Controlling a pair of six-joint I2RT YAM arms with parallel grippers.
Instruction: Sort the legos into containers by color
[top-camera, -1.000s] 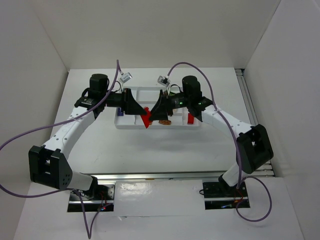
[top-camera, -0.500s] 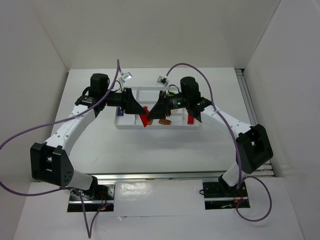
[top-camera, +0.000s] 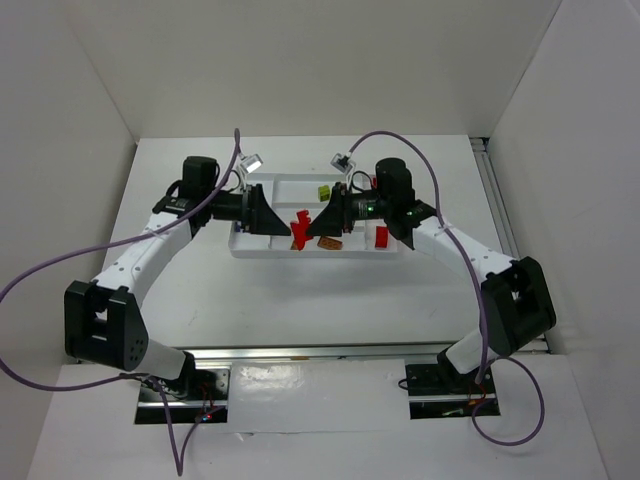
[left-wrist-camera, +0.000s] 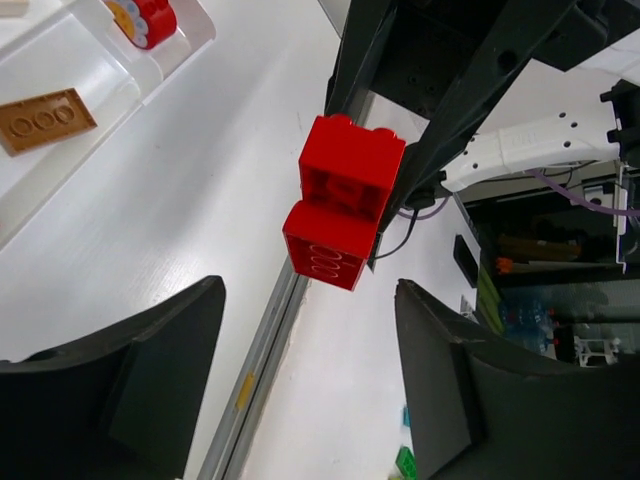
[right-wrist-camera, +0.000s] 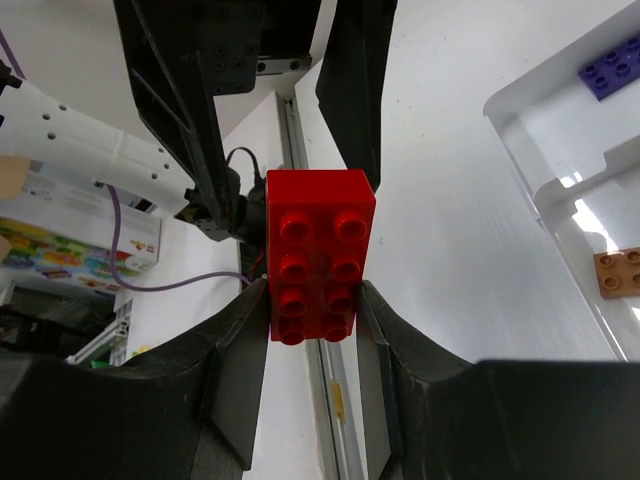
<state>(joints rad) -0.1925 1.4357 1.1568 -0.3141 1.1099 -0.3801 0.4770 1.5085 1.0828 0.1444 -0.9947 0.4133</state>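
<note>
The right gripper will next swing to the end section of the white tray already holding red (top-camera: 382, 238), tip downward and let go, since that section is below and to the gripper's right in the top view.
A red lego (right-wrist-camera: 320, 250), two bricks snapped together, is clamped between my right gripper's (right-wrist-camera: 312, 292) fingers. In the top view the red lego (top-camera: 300, 223) hangs over the middle front of the white tray (top-camera: 365, 252) in my right gripper (top-camera: 305, 232). My left gripper (left-wrist-camera: 310, 295) stands open just short of the red lego (left-wrist-camera: 345, 200), touching nothing. From above, the left gripper (top-camera: 272, 220) sits to the left of it. In the tray lie a lime lego (top-camera: 324, 191), a red lego (top-camera: 381, 236) and an orange plate (top-camera: 329, 243). A purple lego (right-wrist-camera: 610, 65) lies in an end compartment.
The tray's rim (right-wrist-camera: 520, 130) and dividers (left-wrist-camera: 120, 70) lie below both grippers. An orange plate (left-wrist-camera: 45, 118) and a round red piece (left-wrist-camera: 150, 20) rest in its compartments. White walls stand on three sides, and a metal rail (top-camera: 500, 200) runs along the table's right edge.
My left gripper has opened, let go of the red lego and stayed about where it was. The right gripper has closed on the lego and keeps it, shifted slightly right.
</note>
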